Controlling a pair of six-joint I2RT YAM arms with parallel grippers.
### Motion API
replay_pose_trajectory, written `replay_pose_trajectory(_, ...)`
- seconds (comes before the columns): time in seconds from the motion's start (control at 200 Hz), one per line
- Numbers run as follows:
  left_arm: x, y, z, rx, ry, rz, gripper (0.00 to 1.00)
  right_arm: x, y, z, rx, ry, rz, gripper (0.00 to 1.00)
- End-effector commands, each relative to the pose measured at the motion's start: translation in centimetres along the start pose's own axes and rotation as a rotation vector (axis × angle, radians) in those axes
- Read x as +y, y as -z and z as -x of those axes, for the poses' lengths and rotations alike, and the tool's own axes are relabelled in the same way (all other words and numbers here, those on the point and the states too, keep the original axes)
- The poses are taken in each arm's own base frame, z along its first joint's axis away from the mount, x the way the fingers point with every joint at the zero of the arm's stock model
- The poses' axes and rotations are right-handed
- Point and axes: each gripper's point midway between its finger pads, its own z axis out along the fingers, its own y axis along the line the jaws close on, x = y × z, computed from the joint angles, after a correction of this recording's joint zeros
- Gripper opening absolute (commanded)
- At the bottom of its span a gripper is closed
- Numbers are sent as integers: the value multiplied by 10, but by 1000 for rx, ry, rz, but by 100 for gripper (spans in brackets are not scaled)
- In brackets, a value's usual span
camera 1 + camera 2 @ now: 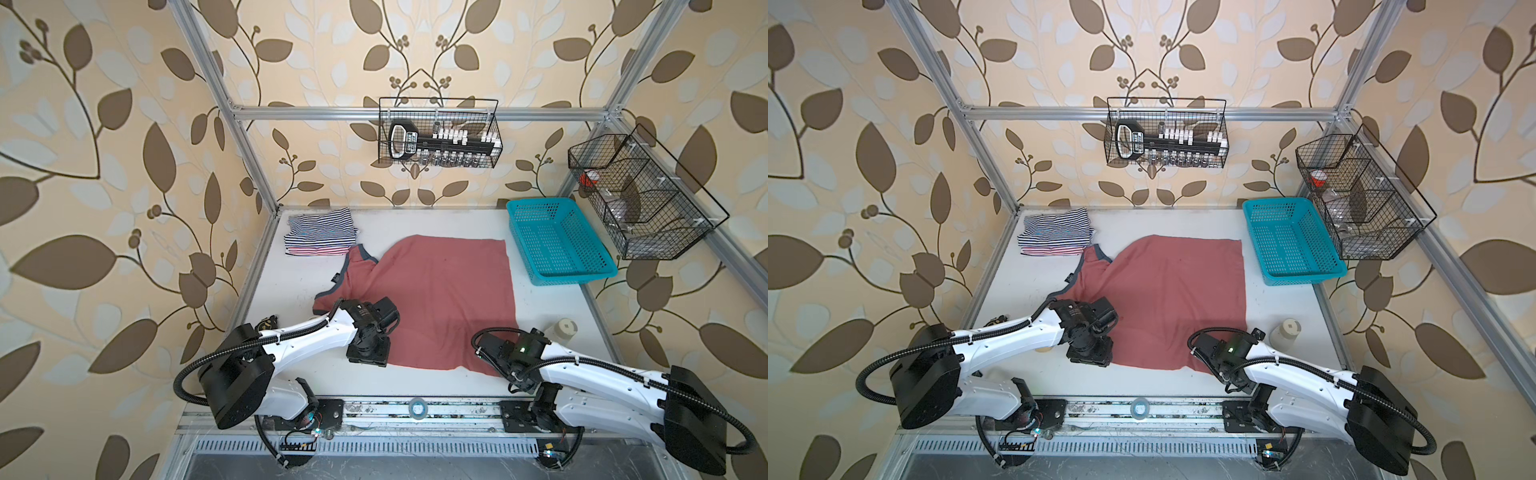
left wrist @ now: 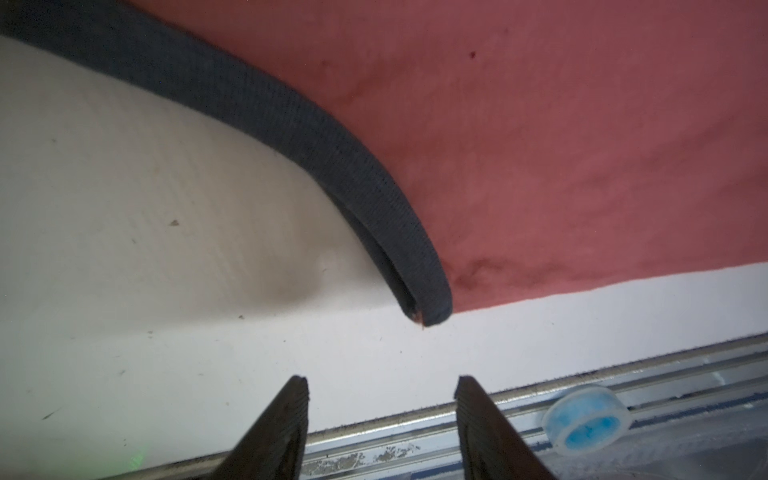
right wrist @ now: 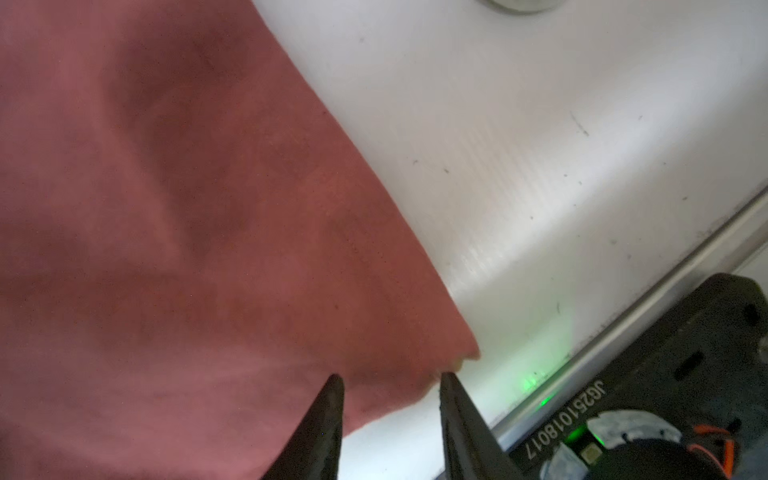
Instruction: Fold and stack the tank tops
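Next I need to lower my left gripper outward to close its open fingers on the grey-blue trim's end [image 2: 433, 305], since that end lies below and outward of them.
The dusty red tank top [image 1: 440, 299] lies spread flat in the middle of the white table [image 1: 552, 307], its grey-blue trimmed straps pointing left. The navy-white striped tank top [image 1: 322, 226] sits folded on the folded red-white striped one [image 1: 316, 250] at the back left. My left gripper [image 2: 382, 382] hangs open over bare table, just short of the trim's end [image 2: 428, 307] at the red top's front left corner. My right gripper [image 3: 390, 380] is open at the front right corner [image 3: 449, 353] of the red top, and its fingertips straddle the cloth edge without pinching it.
A teal plastic basket [image 1: 557, 241] stands at the back right. A white bottle [image 1: 563, 328] sits near the right arm. A tape roll [image 1: 417, 406] lies on the front rail. Two wire baskets [image 1: 440, 133] [image 1: 640, 199] hang on the frame.
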Motion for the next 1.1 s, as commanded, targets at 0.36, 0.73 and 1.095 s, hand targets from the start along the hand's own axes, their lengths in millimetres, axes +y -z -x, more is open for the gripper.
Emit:
replay_pose_trajectory(0.36,5,-16,-1,26,43,45,58,-13,-4,-12,17,0,-64,39)
replay_pose_trajectory(0.73,-11,24,20,-108,41,-22,59,-13,-4,-11,11,28,-102,45)
replay_pose_trajectory(1.095,-12,-17,27,-31,49,37,61,-11,-5,-13,30,87,-144,40)
